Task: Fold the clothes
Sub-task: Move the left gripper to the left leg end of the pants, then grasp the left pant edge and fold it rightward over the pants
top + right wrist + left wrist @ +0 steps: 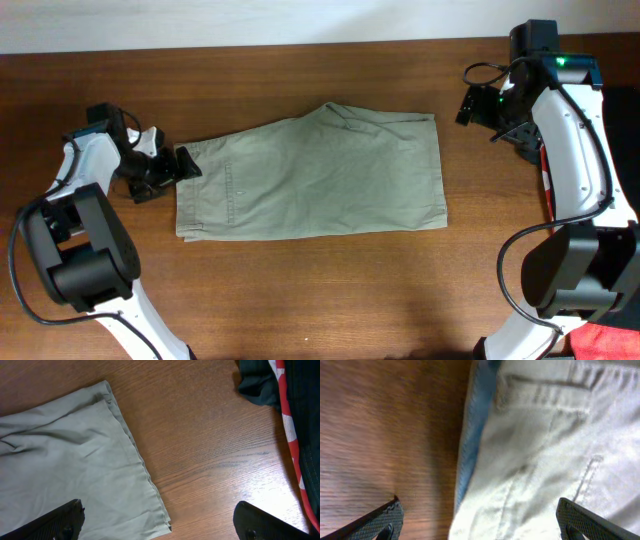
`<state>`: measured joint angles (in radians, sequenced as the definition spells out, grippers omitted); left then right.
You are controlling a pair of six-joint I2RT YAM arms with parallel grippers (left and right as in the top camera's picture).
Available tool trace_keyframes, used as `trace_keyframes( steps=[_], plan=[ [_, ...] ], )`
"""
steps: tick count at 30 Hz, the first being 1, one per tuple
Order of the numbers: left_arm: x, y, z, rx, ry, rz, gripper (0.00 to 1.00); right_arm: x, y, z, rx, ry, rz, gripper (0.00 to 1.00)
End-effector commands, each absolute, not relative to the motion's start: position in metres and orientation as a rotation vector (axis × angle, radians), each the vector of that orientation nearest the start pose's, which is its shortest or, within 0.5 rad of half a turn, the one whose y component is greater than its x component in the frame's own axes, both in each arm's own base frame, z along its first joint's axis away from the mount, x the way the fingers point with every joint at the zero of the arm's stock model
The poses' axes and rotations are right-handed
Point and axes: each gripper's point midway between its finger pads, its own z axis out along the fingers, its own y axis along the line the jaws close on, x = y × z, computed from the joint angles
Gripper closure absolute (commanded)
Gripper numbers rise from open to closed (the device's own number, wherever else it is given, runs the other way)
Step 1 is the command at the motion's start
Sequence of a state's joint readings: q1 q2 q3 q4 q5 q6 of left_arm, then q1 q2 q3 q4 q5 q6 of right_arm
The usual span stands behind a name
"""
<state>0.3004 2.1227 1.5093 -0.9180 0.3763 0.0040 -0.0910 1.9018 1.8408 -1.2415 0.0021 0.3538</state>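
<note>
My left gripper should next go down onto the edge of the shorts' waistband below it and close on a fold, since its open fingers are on both sides of the waistband's edge.
The khaki shorts [310, 175] lie flat on the wooden table, folded in half lengthwise, waistband to the left and leg hems to the right. My left gripper [180, 165] is open at the waistband edge; its wrist view shows the waistband, a belt loop and seams [540, 450] between the open fingers [480, 527]. My right gripper [478, 108] is open, above the table just right of the hem's far corner. The right wrist view shows the hem end of the shorts [75, 460] under the open fingers [160, 525].
A black garment [257, 382] and a red-and-white cloth [290, 435] lie at the table's right edge, by the right arm [575, 130]. A bit of red cloth [605, 342] shows at the lower right corner. Bare wood [330, 290] surrounds the shorts.
</note>
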Motion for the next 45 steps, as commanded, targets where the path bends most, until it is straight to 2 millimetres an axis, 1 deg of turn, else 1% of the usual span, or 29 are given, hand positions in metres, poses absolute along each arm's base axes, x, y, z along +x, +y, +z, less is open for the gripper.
trace_keyframes(
  steps=[1,5,14,15,16,17,19,20,22,24,25,27,29,31,32,35,37,38,41,42,44,45],
  plan=[
    [0.375,0.043,-0.023,-0.459,3.089,-0.661,0.09,0.417,-0.04,0.169,0.627,2.811,0.036,0.01],
    [0.374,0.038,-0.024,-0.429,3.101,-0.663,0.1,0.417,-0.04,0.169,0.627,2.811,0.036,0.01],
    [0.367,0.016,-0.032,-0.352,3.141,-0.659,0.11,0.417,-0.04,0.169,0.627,2.811,0.036,0.01],
    [0.368,0.014,-0.032,-0.342,3.141,-0.658,0.15,0.417,-0.04,0.169,0.627,2.811,0.036,0.01],
    [0.368,0.012,-0.033,-0.331,3.143,-0.657,0.18,0.417,-0.04,0.169,0.627,2.811,0.036,0.01],
    [0.368,0.011,-0.033,-0.327,3.141,-0.656,0.26,0.417,-0.04,0.169,0.627,2.811,0.036,0.01],
    [0.371,0.011,-0.033,-0.321,3.133,-0.652,0.46,0.417,-0.04,0.169,0.627,2.811,0.036,0.01],
    [0.372,0.011,-0.033,-0.32,3.13,-0.649,0.51,0.417,-0.04,0.169,0.627,2.811,0.035,0.01],
    [0.371,0.016,-0.035,-0.317,3.139,-0.602,0.55,0.417,-0.04,0.169,0.627,2.812,0.036,0.02],
    [0.37,0.022,-0.037,-0.316,3.155,-0.545,0.69,0.417,-0.04,0.169,0.627,2.811,0.036,0.01],
    [0.369,0.024,-0.038,-0.316,3.161,-0.522,0.78,0.417,-0.04,0.169,0.627,2.811,0.036,0.01],
    [0.368,0.03,-0.04,-0.335,3.172,-0.471,0.89,0.417,-0.04,0.169,0.627,2.811,0.036,0.01],
    [0.366,0.041,-0.042,-0.385,3.191,-0.372,0.92,0.417,-0.04,0.169,0.627,2.811,0.035,0.01],
    [0.364,0.051,-0.043,-0.39,3.205,-0.284,0.98,0.417,-0.04,0.169,0.627,2.811,0.036,0.01],
    [0.363,0.058,-0.042,-0.395,3.214,-0.238,0.99,0.417,-0.04,0.169,0.627,2.812,0.035,0.01],
    [0.362,0.074,-0.033,-0.417,3.233,-0.139,0.99,0.417,-0.04,0.169,0.627,2.812,0.036,0.01],
    [0.365,0.084,-0.022,-0.43,3.235,-0.092,0.99,0.417,-0.04,0.169,0.627,2.812,0.036,0.01],
    [0.368,0.091,-0.014,-0.438,3.232,-0.063,0.99,0.417,-0.04,0.169,0.627,2.812,0.036,0.01],
    [0.383,0.109,0.02,-0.517,3.193,0.038,0.99,0.417,-0.04,0.169,0.627,2.811,0.036,0.01],
    [0.39,0.115,0.036,-0.557,3.168,0.076,0.99,0.417,-0.04,0.169,0.627,2.812,0.036,0.01],
    [0.398,0.117,0.055,-0.579,3.138,0.077,0.99,0.417,-0.04,0.169,0.627,2.811,0.036,0.01],
    [0.405,0.117,0.072,-0.597,3.111,0.08,0.99,0.417,-0.04,0.169,0.627,2.811,0.036,0.02]
  ],
)
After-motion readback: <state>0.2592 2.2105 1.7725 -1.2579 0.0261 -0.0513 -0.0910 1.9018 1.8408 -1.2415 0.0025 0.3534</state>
